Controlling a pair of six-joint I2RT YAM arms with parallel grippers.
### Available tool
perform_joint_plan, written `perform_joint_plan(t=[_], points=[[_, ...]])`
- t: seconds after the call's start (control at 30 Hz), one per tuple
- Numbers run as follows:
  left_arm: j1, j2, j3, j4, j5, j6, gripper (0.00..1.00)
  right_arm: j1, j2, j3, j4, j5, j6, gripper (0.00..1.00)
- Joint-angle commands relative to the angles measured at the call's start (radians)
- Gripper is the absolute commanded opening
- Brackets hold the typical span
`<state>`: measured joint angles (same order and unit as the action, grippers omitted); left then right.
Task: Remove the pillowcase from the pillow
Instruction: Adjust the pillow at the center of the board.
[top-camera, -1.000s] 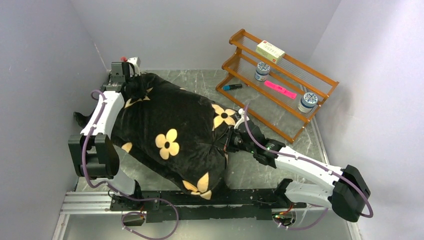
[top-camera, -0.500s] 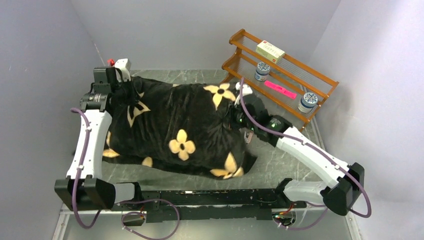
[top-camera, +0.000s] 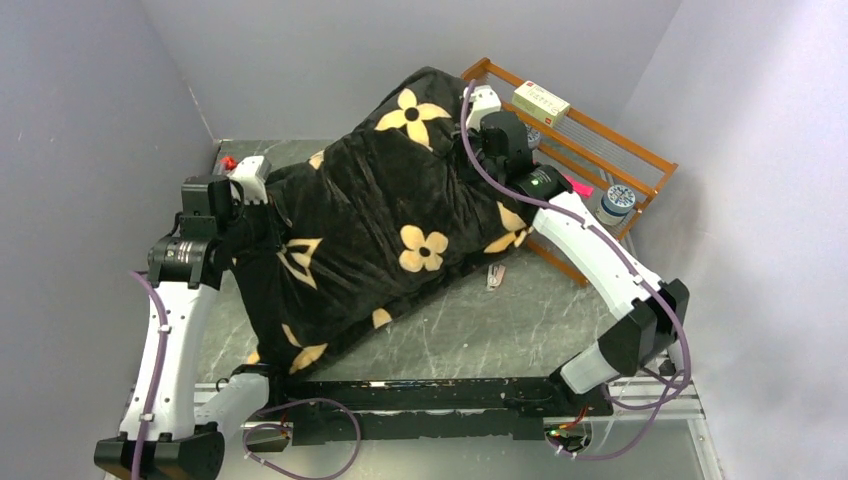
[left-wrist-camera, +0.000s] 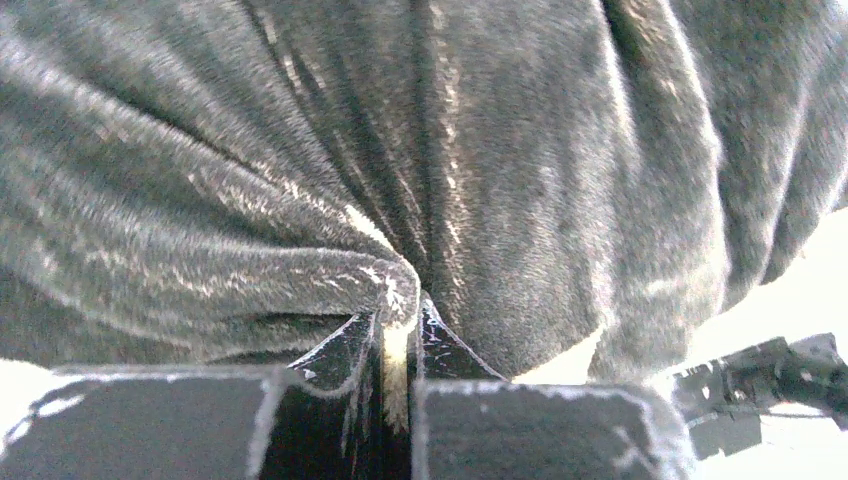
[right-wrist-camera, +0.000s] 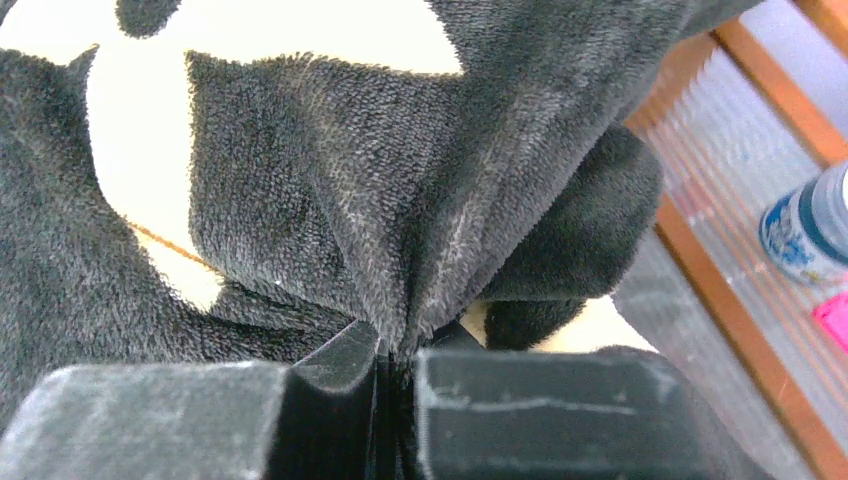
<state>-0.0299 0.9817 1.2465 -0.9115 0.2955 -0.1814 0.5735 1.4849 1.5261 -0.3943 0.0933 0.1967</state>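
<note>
My left gripper is forward of the pillowcase's near end (top-camera: 312, 312), which lies below it in the top view. Next it will draw the pillowcase's fold back that way, easing its stretch, and release.
The pillowcase (top-camera: 380, 215), black plush with tan flowers, hangs stretched and bulging between my two grippers, its lower left end trailing on the table. The pillow is hidden inside it. My left gripper (top-camera: 266, 205) is shut on a fold of the cover at its left end; the left wrist view shows the fabric (left-wrist-camera: 400, 180) pinched at the left gripper (left-wrist-camera: 398, 325). My right gripper (top-camera: 468, 122) is raised high at the back, shut on the cover's upper right corner. The right wrist view shows that bunched cloth (right-wrist-camera: 400, 200) clamped in the right gripper (right-wrist-camera: 396, 352).
A wooden two-tier rack (top-camera: 600, 150) stands at the back right, right behind the lifted cover, holding a box (top-camera: 540, 102), a jar (top-camera: 617, 203) and a pink item (top-camera: 578, 186). A small object (top-camera: 495, 277) lies on the table. Walls close in on the left and back.
The left gripper has shut on the cover and come nearer. The right gripper has risen toward the back right, lifting the cover's right end up in front of the rack.
</note>
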Motion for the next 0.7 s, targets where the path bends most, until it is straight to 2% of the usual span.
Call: perform_joint_plan(t=[0.0,0.2,0.33,0.5,0.67], points=[[-0.073,-0.057,0.023,0.114,0.355,-0.042,0.05,0.019,0.032,0.145,0.263,-0.132,-0.061,0.0],[-0.125,-0.105,0.05,0.148,0.52,-0.029,0.05,0.019,0.142,0.254,0.295,-0.161,-0.116,0.0],[-0.145,-0.148,0.033,0.203,0.638,-0.031,0.05,0.021,0.2,0.287,0.333,-0.249,-0.103,0.0],[-0.149,-0.178,-0.066,0.224,0.591,-0.027,0.05,0.031,0.279,0.304,0.381,-0.347,-0.081,0.0],[-0.149,-0.207,-0.18,0.244,0.553,-0.033,0.05,0.086,0.406,0.39,0.33,-0.382,-0.11,0.0]])
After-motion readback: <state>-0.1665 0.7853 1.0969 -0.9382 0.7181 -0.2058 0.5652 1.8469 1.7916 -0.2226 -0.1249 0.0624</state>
